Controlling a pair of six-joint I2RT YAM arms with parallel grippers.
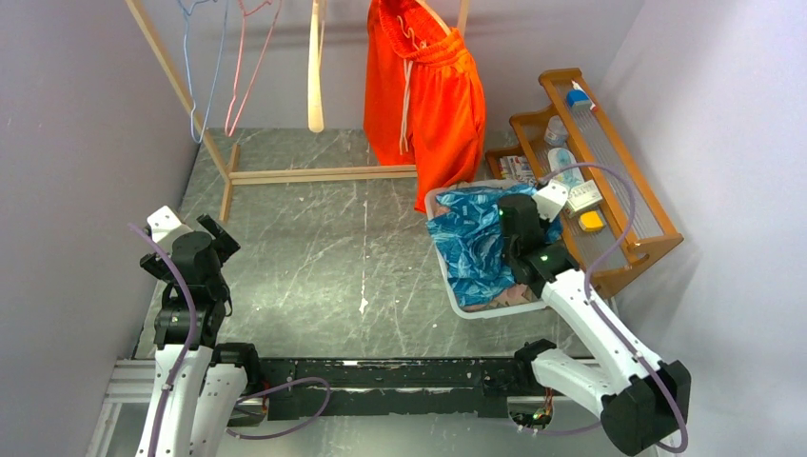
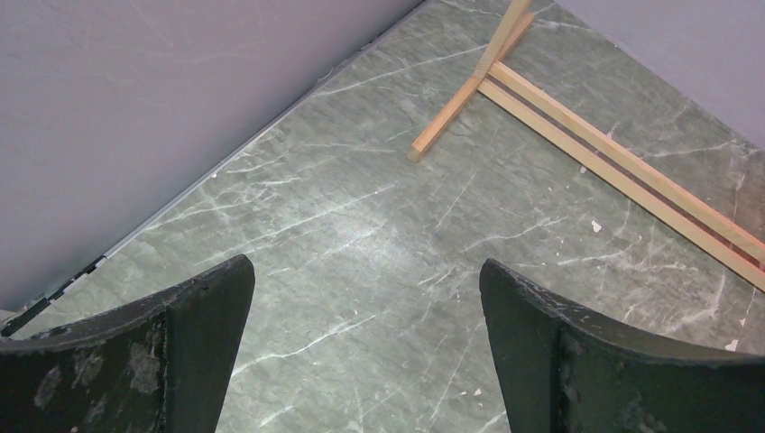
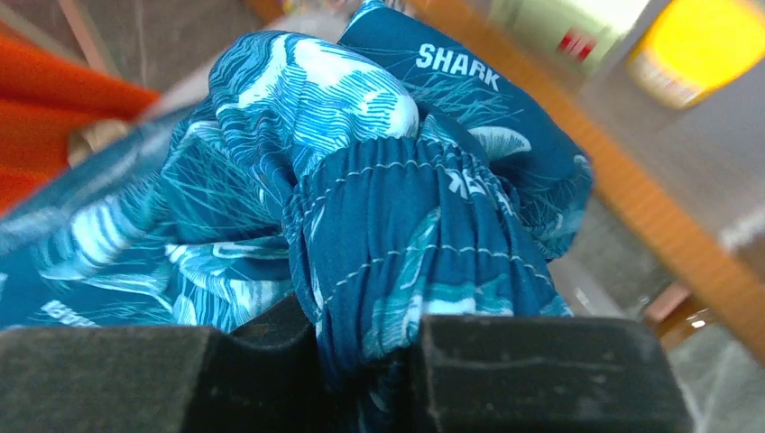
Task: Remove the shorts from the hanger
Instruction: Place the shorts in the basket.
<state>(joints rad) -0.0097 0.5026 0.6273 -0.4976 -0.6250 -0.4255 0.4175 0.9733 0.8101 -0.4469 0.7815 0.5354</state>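
The gathered waistband is still held up at the basket's shelf side. My right gripper will move away from the shelf and lower the waistband into the basket.
The bright orange shorts (image 1: 422, 105) with a white cord hang from a hanger on the wooden rack (image 1: 314, 173) at the back. The blue patterned shorts (image 1: 476, 243) lie bunched in a white basket (image 1: 457, 307) at the right, over a bit of pink fabric (image 1: 509, 290). My right gripper (image 1: 519, 224) sits over the basket, shut on the gathered waistband of the blue shorts (image 3: 406, 207). My left gripper (image 1: 214, 243) is open and empty above the bare table at the left, its fingers (image 2: 180, 334) spread wide.
Empty blue and pink wire hangers (image 1: 224, 67) and a wooden hanger (image 1: 315, 76) hang on the rack. A wooden shelf (image 1: 595, 181) with small bottles and boxes stands at the right, beside the basket. The rack's base rails (image 2: 622, 167) lie ahead of the left gripper.
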